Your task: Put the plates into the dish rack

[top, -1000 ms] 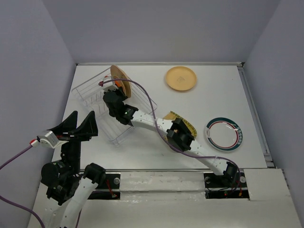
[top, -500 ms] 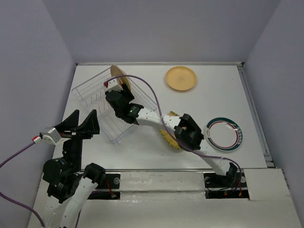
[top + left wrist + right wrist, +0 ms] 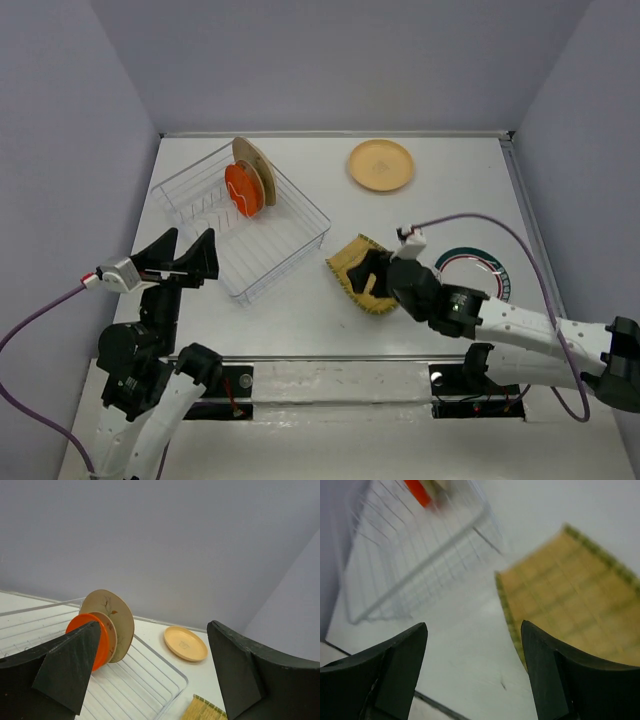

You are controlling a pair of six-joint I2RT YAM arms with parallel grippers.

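The fingers are above the yellow plate's middle, so my right gripper must go down and back, toward the right in the top view, onto the yellow plate's near rim [image 3: 387,307].
The wire dish rack [image 3: 290,232] stands at the back left. Three plates stand upright in it: a large tan one [image 3: 246,157], a smaller tan one behind the red-orange one [image 3: 242,190]. A round tan plate [image 3: 381,165] lies flat at the back. The yellow plate [image 3: 350,262] lies mid-table, with my right gripper [image 3: 366,276] open just over it, empty. The ringed white plate [image 3: 496,287] is partly hidden by the right arm. My left gripper [image 3: 190,241] hangs open and empty near the rack's front left. The left wrist view shows the rack [image 3: 135,667] and the red-orange plate [image 3: 80,623]; the right wrist view shows the yellow plate [image 3: 570,590].
A raised table edge [image 3: 535,240] runs along the right side. Grey walls close the back and sides. The right arm's purple cable [image 3: 520,240] arcs over the ringed plate.
My right gripper let go of the red-orange plate in the rack, opened, and drew back right and toward the near edge, over the yellow plate. The left arm barely shifted.
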